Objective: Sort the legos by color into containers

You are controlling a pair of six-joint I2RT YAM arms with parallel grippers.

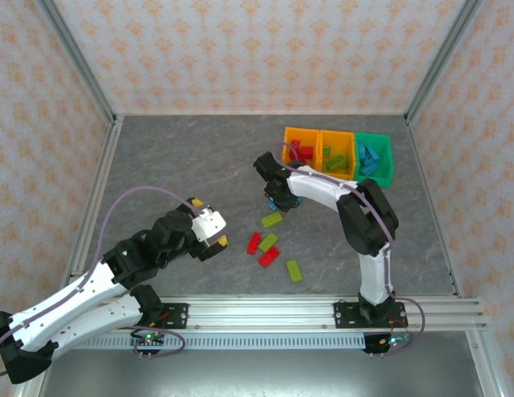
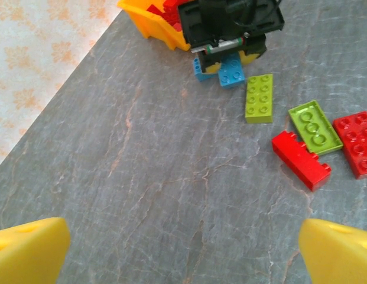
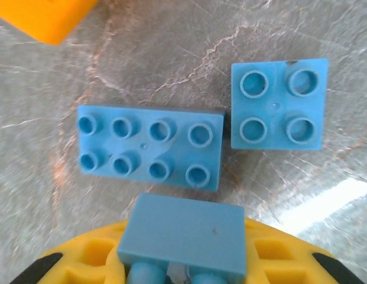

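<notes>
My right gripper lifts outward past the middle orange bin [image 1: 323, 136] next and releases the light blue brick over the green bin [image 1: 387, 157], because blue bricks already lie inside.
My right gripper [image 3: 183, 257] is shut on a light blue brick [image 3: 183, 234], just above the table. Below it lie a light blue two-by-four brick [image 3: 149, 147] and a light blue square brick [image 3: 279, 105]. In the top view the right gripper [image 1: 277, 196] hovers in front of the left orange bin [image 1: 288, 132], which holds red bricks. The middle orange bin [image 1: 323, 136] holds lime ones and the green bin [image 1: 387, 157] blue ones. My left gripper [image 1: 213, 236] is open and empty over bare table, its yellow fingers [image 2: 26, 251] wide apart. Lime bricks [image 2: 259, 97] and red bricks [image 2: 301, 160] lie loose ahead of it.
Another lime brick [image 1: 295, 270] lies nearest the front rail. The right arm [image 1: 368, 219] arches over the table's right half. Metal frame posts and patterned walls enclose the table on three sides. Grey table stretches open on the left [image 1: 157, 165].
</notes>
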